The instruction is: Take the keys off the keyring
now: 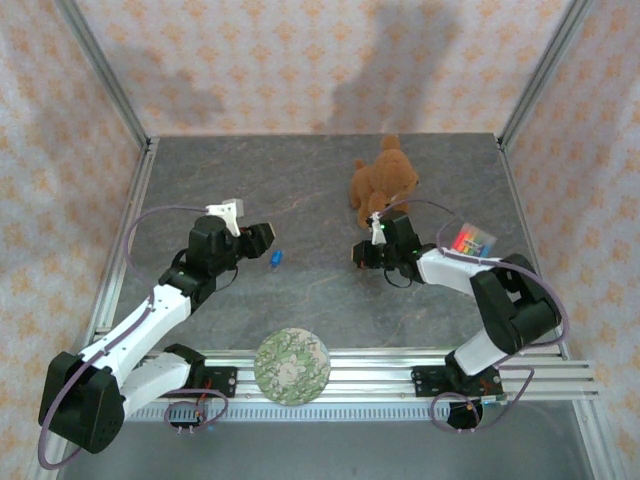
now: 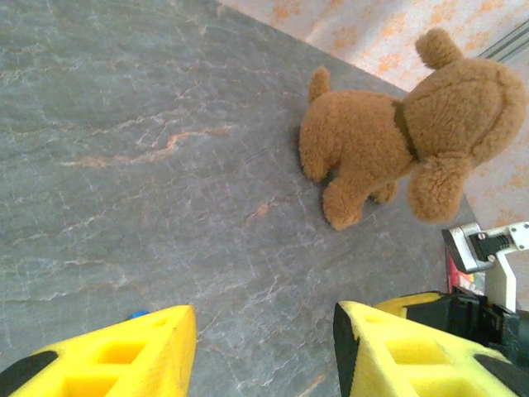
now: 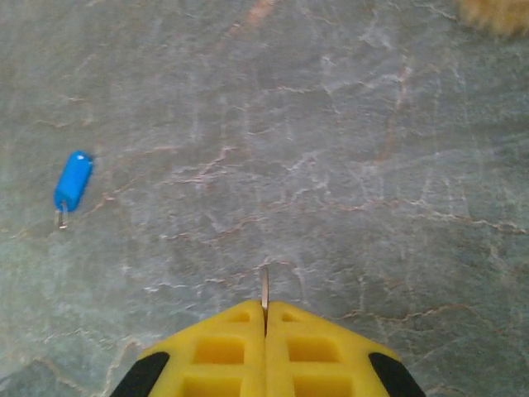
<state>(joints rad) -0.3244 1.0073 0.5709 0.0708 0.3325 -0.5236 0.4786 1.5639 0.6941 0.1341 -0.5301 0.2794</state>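
My right gripper will lower onto the bare grey tabletop below its fingers and release the thin metal edge there, because that spot on the tabletop is empty.
A small blue key [image 1: 276, 258] [image 3: 73, 180] fob with a metal loop lies loose on the grey table [image 1: 300, 190]; it also shows at the left of the right wrist view. My left gripper [image 1: 262, 240] hovers just left of it, open [image 2: 264, 331], with bare table between its yellow fingers [image 2: 124, 351]; a blue corner of the key [image 2: 136, 315] peeks past the left finger. My right gripper [image 1: 360, 255] is shut [image 3: 264, 310] on a thin metal edge [image 3: 264, 288] that sticks out between the tips. It looks like a key seen edge-on.
A brown plush dog [image 1: 382, 180] [image 2: 397, 132] stands just behind the right gripper. A round floral disc [image 1: 292, 366] rests on the front rail between the arm bases. A small colourful card [image 1: 474, 240] sits by the right arm. Frame posts line both table sides.
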